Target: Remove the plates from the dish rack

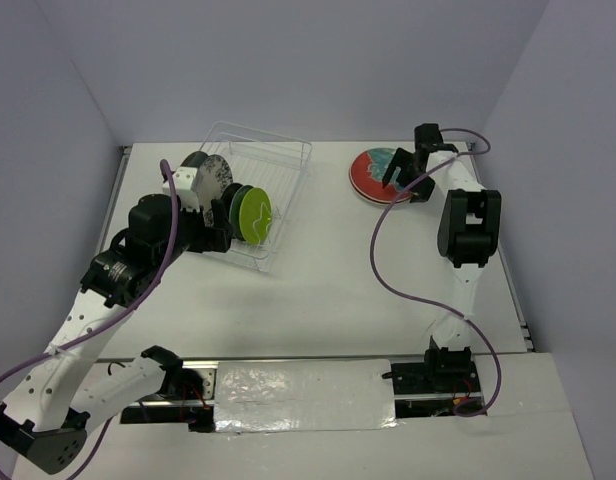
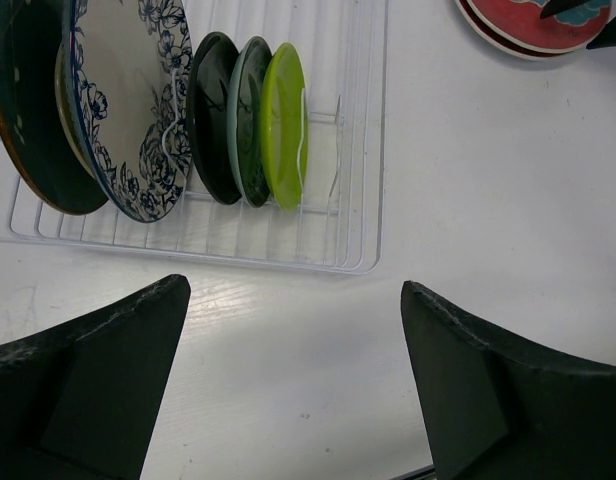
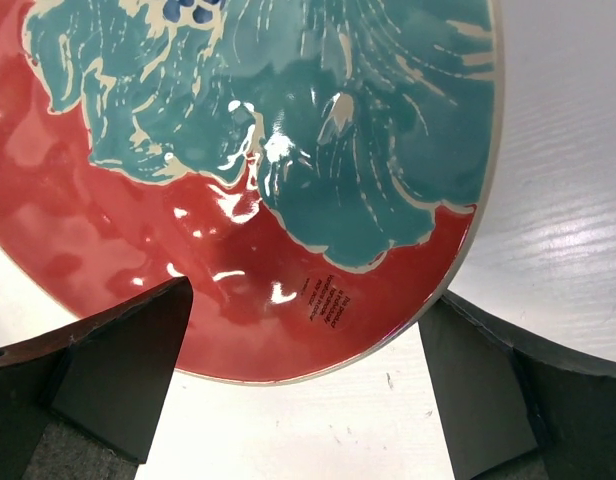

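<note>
I will move my left gripper outward over the rack [image 1: 288,148] next and turn it to straddle the floral plate's upper rim [image 1: 216,158], because that rim is exposed outward of it.
The dish rack [image 1: 288,148] stands at the back left and holds several upright plates: a dark plate [image 2: 23,110], the white-blue floral plate [image 2: 128,110], a dark teal one [image 2: 213,120], a grey-teal one [image 2: 248,115] and the lime green plate [image 2: 283,125], which also shows in the top view [image 1: 255,216]. My left gripper [image 2: 298,380] is open and empty over bare table just in front of the rack [image 2: 360,150]; in the top view it [image 1: 221,228] sits beside the rack's near left side. The red-teal plate [image 1: 373,172] lies flat at the back right. My right gripper [image 3: 308,390] is open, its jaws straddling that plate's rim [image 3: 288,330].
The grey walls close in the table on the left, back and right. A purple cable [image 1: 388,270] loops over the table beside the right arm. White table surface [image 1: 328,290] lies between the rack and the arm bases.
</note>
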Available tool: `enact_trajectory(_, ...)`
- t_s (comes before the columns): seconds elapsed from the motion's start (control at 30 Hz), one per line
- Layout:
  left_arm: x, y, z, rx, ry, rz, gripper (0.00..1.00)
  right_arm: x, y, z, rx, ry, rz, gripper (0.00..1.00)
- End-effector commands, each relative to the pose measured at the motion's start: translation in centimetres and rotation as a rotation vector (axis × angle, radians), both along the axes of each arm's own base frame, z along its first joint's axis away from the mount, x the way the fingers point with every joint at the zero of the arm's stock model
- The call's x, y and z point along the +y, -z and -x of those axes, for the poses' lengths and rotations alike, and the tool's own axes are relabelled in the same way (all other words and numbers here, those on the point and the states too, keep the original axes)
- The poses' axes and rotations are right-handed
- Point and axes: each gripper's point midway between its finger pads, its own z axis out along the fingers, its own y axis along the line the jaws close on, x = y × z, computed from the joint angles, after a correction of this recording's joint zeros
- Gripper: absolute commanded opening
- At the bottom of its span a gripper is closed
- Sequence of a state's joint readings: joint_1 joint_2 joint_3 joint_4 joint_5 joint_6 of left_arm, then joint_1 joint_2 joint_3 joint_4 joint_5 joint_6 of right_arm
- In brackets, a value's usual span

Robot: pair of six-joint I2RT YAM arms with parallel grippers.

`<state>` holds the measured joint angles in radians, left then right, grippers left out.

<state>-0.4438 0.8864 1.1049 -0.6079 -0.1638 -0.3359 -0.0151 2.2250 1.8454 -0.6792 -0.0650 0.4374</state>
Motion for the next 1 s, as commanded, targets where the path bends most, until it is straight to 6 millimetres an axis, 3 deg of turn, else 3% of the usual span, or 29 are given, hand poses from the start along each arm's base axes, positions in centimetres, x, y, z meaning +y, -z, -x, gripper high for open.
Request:
enact_trajectory(0.0,0.1,-1.2,-0.3,-0.041,0.007,-0.002,1.0,1.3,-2.1,-1.7,-0.065,-0.062,-0.025,1.0)
enact_trajectory(0.17,0.1,-1.2,-0.3,-0.043,0.008,-0.003,0.99,2.5,-2.6,-2.2,-0.087,-0.082,-0.095,1.0)
enact_trajectory(0.33,0.2,-0.9,-0.5,-0.033,-0.007,-0.014,0.99,2.3,-2.5,-1.7,-0.071,-0.075,-0.085,1.0)
enact_trajectory(0.43,0.7,-1.1,-0.9,-0.029,-0.049,-0.012,0.99,1.3,-2.2,-0.4,-0.054,-0.059,-0.035,1.0)
enact_trajectory(0.53,1.5,-1.3,-1.7,0.007,-0.131,-0.023,1.0,0.5,-3.6,0.3,-0.084,-0.041,0.016,1.0)
enact_trajectory(0.57,2.2,-1.7,-2.6,0.01,-0.192,-0.043,0.99,0.4,-2.9,1.2,-0.064,-0.045,0.018,1.0)
enact_trajectory(0.7,3.4,-1.8,-4.0,0.054,-0.296,-0.083,0.99,0.6,-3.1,2.8,-0.066,-0.069,0.019,1.0)
enact_trajectory(0.83,4.3,-2.5,-5.6,0.065,-0.373,-0.147,0.99,1.8,-5.1,3.8,-0.145,-0.124,-0.03,1.0)
enact_trajectory(0.87,4.5,-3.8,-6.0,0.045,-0.394,-0.148,1.0,3.5,-6.5,5.1,-0.18,-0.166,-0.043,1.0)
enact_trajectory(0.93,5.2,-3.3,-7.2,0.074,-0.437,-0.22,1.0,4.7,-8.6,5.9,-0.246,-0.2,-0.041,1.0)
enact_trajectory(0.97,5.0,-3.6,-8.2,0.075,-0.445,-0.238,0.99,6.1,-10.4,7.4,-0.289,-0.23,-0.033,1.0)
